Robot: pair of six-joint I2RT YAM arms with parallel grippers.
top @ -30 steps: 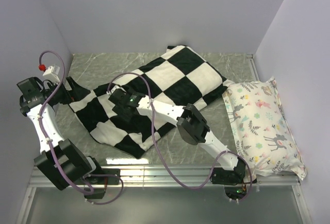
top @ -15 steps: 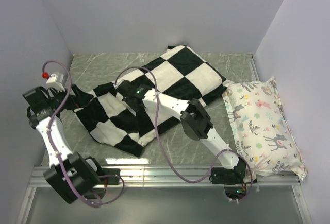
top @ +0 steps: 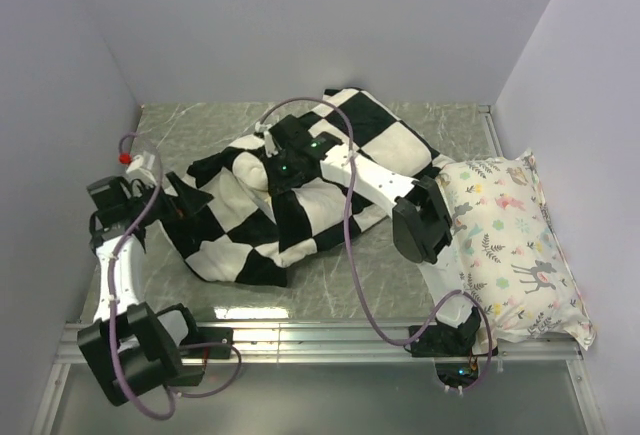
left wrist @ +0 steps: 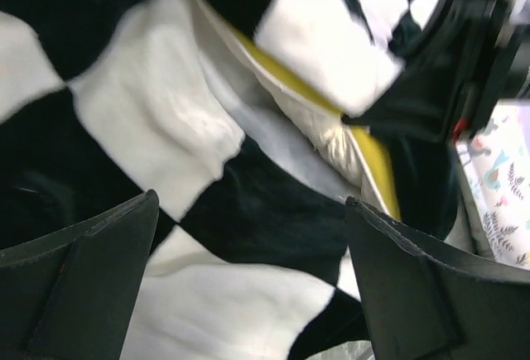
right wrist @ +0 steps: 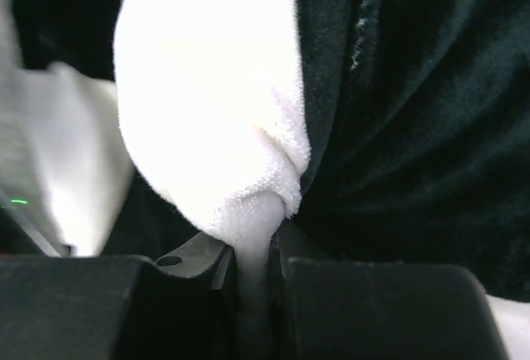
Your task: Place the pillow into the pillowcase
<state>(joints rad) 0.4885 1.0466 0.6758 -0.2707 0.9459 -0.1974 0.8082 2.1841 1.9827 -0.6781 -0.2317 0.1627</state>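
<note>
The pillowcase's lower layer (top: 240, 199) (left wrist: 199, 128) lies slack by the pale bulge of cloth at my right gripper, to the right in the top view. My left gripper needs to go down next toward that bulge, onto that lower layer.
The black-and-white checkered pillowcase (top: 330, 170) lies bunched across the middle of the table. My right gripper (top: 285, 168) is shut on a white fold of it (right wrist: 224, 128) and holds that layer raised. Under the raised layer the case's own pale inside (left wrist: 327, 132) shows with a yellow band (left wrist: 377, 161); from above a white fold of the case makes a pale bulge (top: 247, 170) at its mouth. My left gripper (top: 168, 192) stands open at the pillowcase's left edge, its fingers (left wrist: 83, 285) wide apart over checkered fabric with nothing between them.
A deer-and-plant print pillow (top: 505, 245) lies along the right wall. Grey walls close in the table at the left, back and right. A metal rail (top: 320, 340) runs along the near edge by the arm bases.
My right gripper has shut on the pillowcase and pulled it up and toward the back right, bunching the case and baring its inside. My left arm has shifted right toward the case's edge.
</note>
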